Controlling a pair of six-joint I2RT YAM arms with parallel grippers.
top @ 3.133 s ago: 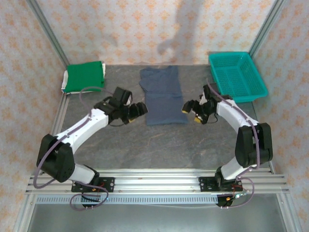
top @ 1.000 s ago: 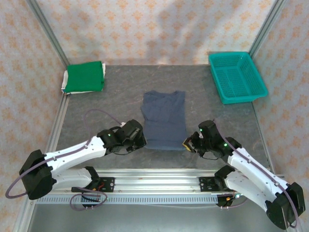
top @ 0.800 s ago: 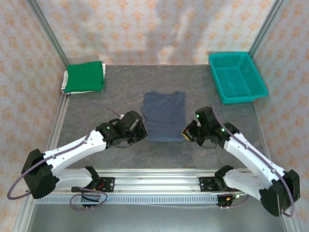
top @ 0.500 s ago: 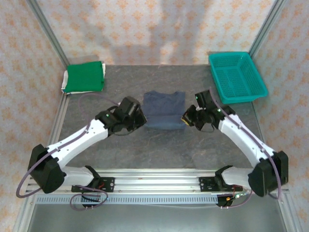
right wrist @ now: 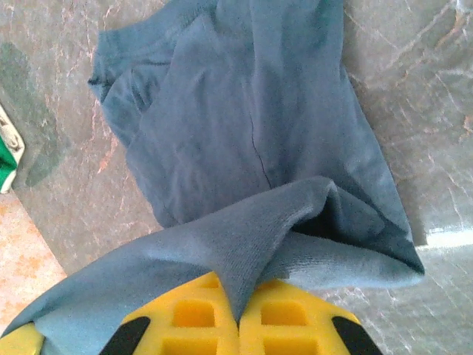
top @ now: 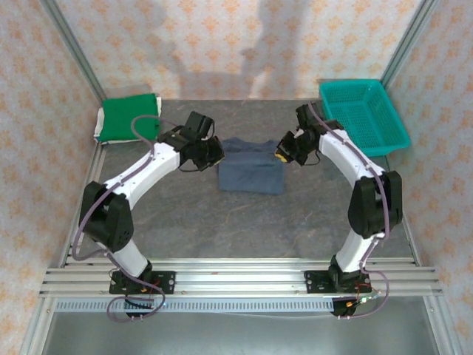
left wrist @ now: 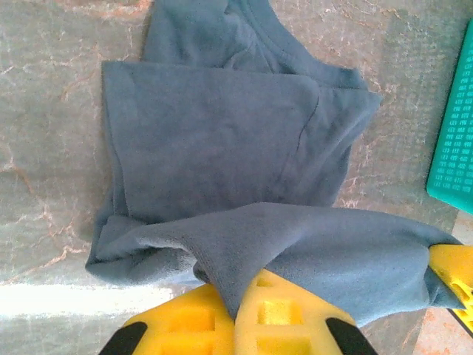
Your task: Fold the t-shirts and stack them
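The lifted hem still hangs short of the collar, so my left gripper should move outward and down onto the shirt's collar end (top: 231, 145) (left wrist: 185, 37) and let go of the hem's corner.
The slate-blue t-shirt (top: 251, 171) lies mid-table, its near hem lifted and doubled back over the body toward the collar. My left gripper (top: 216, 151) is shut on the hem's left corner and my right gripper (top: 281, 154) is shut on its right corner. In the left wrist view the cloth (left wrist: 214, 140) pinches into the seam between the yellow fingers of the gripper (left wrist: 236, 310). The right wrist view shows the same pinch of shirt (right wrist: 251, 126) in its gripper (right wrist: 238, 314). A folded green t-shirt (top: 131, 117) rests on a white one (top: 99, 127) at the back left.
A teal mesh basket (top: 362, 117) stands at the back right corner, close behind the right arm; its edge (left wrist: 452, 148) shows in the left wrist view. Patterned walls and metal posts enclose the table on three sides. Bare grey tabletop (top: 244, 222) lies in front of the shirt.
Both grippers have carried the blue shirt's near hem from the front of the table toward the back, folding the lower half over the upper half. Both went from open to shut.
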